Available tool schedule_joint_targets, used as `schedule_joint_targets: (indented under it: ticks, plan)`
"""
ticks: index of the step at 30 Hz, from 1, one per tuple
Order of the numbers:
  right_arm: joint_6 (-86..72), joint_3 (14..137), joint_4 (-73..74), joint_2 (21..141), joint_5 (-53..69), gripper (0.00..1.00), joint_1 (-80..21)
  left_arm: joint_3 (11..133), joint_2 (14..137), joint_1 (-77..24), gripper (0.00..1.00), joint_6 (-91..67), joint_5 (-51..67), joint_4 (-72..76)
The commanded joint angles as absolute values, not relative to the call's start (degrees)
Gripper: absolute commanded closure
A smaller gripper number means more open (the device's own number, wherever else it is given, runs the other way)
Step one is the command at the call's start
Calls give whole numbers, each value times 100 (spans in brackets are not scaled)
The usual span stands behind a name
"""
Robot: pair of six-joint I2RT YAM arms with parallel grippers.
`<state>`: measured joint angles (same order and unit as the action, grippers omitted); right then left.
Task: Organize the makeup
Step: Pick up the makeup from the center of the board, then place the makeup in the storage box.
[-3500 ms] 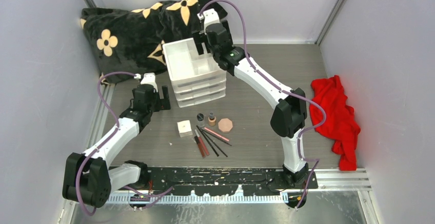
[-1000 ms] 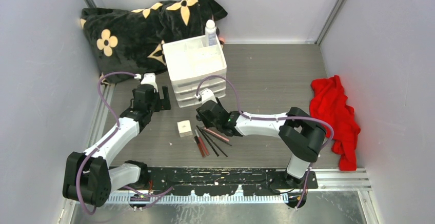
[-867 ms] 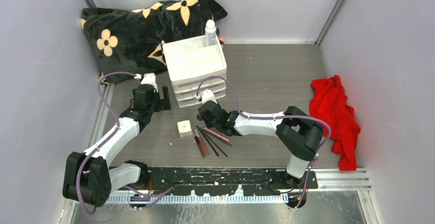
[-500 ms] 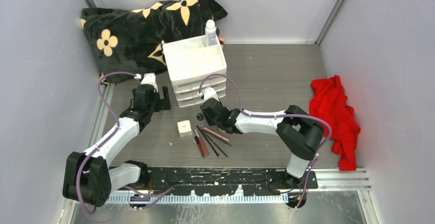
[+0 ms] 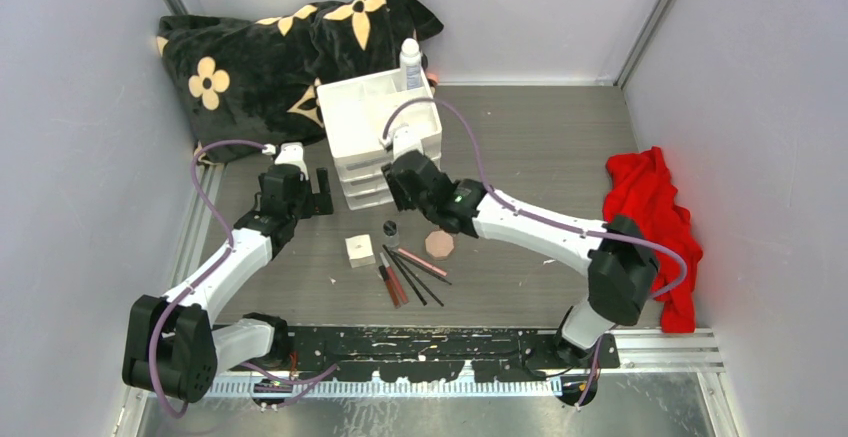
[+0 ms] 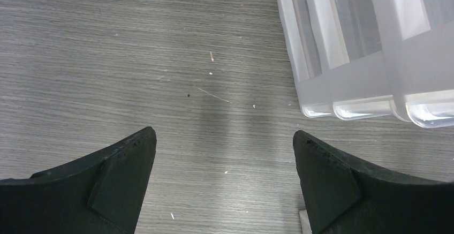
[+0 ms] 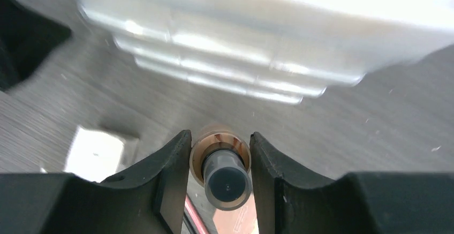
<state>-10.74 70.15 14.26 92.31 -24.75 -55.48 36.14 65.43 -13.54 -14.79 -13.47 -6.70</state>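
Note:
The bottle needs to go up and outward with my right gripper next. My gripper should release it in the tray space by the white bottle (image 5: pixel 410 62), because that space is outward of my gripper.
My right gripper (image 7: pixel 220 159) is shut on the tan dark-capped bottle (image 7: pixel 220 165) and holds it off the table, just in front of the white drawer unit (image 5: pixel 372 107). Seen from above, this gripper (image 5: pixel 398 189) hides the bottle. Still on the table are a white square box (image 5: pixel 360 250), a small dark round item (image 5: pixel 390 227), a pink octagonal compact (image 5: pixel 439 244), red and pink tubes (image 5: pixel 392 284) and thin black pencils (image 5: pixel 418 277). A white bottle (image 5: pixel 410 62) stands in the unit's top tray. My left gripper (image 5: pixel 321 191) hangs open over bare table left of the unit.
A black pillow with tan flowers (image 5: pixel 260 52) lies behind the drawer unit. A red cloth (image 5: pixel 655 227) lies by the right wall. Grey walls close in the table on three sides. The drawer fronts (image 6: pixel 348 57) sit right of my left fingers.
The right arm left the white bottle in the top tray, came down to the makeup, shut on the tan bottle and lifted it toward the drawers. The left arm has stayed still.

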Motion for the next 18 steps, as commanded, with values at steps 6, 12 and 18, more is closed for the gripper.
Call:
schedule_joint_targets:
  ticks: [6, 12, 18]
  plan:
    - [-650, 8845, 1805, 9010, -2539, 97, -4946, 3691, 6530, -1389, 2, -1529, -1344, -483]
    - [-541, 9825, 1940, 9532, -2288, 96, -4416, 3696, 6546, -1381, 2, -1529, -1311, -483]
    - [-486, 10684, 2049, 10047, -2098, 96, -4206, 3708, 6548, -1387, 2, -1534, -1288, -483]
